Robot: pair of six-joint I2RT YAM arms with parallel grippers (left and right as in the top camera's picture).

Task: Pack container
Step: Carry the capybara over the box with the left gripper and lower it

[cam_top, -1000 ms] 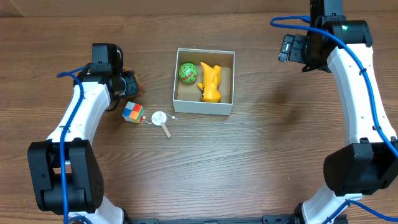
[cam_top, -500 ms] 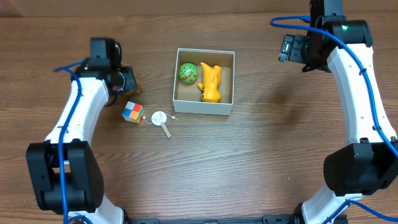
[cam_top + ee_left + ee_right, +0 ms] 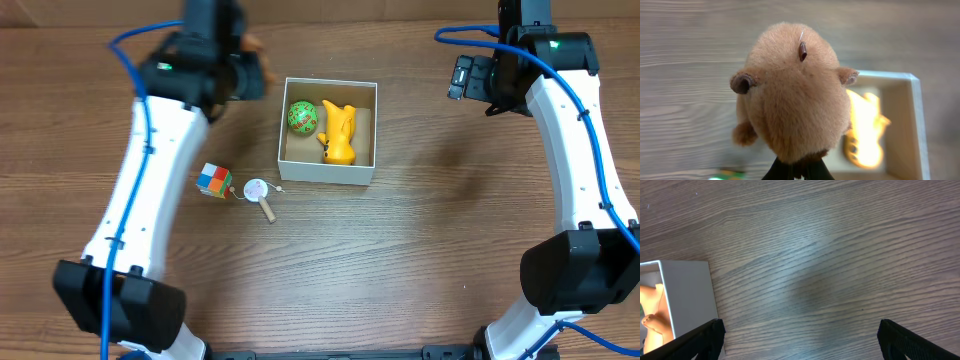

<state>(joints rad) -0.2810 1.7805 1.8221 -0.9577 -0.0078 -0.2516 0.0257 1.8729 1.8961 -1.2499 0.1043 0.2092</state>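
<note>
The container's near corner below the green ball (image 3: pixel 302 149) is free, so my left gripper should move the plush back over that corner, then down beside the yellow toy.
The container (image 3: pixel 325 172), a white-walled square box, sits at the table's middle and holds a green ball (image 3: pixel 302 117) and a yellow toy (image 3: pixel 340 132). My left gripper (image 3: pixel 243 68) hangs in the air just left of the box's far corner, shut on a brown plush animal (image 3: pixel 792 90). In the left wrist view the plush fills the middle above the gripper (image 3: pixel 797 172), with the container (image 3: pixel 916 125) and the yellow toy (image 3: pixel 865 130) blurred behind it. My right gripper (image 3: pixel 800 347) stands open over bare wood, right of the container (image 3: pixel 687 300).
A multicoloured cube (image 3: pixel 213 181) and a small white round tag on a stick (image 3: pixel 258 190) lie on the wood, left of the box's front corner. The right arm (image 3: pixel 570 150) stands along the right side.
My left gripper closed on the plush at the table's left, lifted it and carried it up and right towards the container. The right arm has not moved.
</note>
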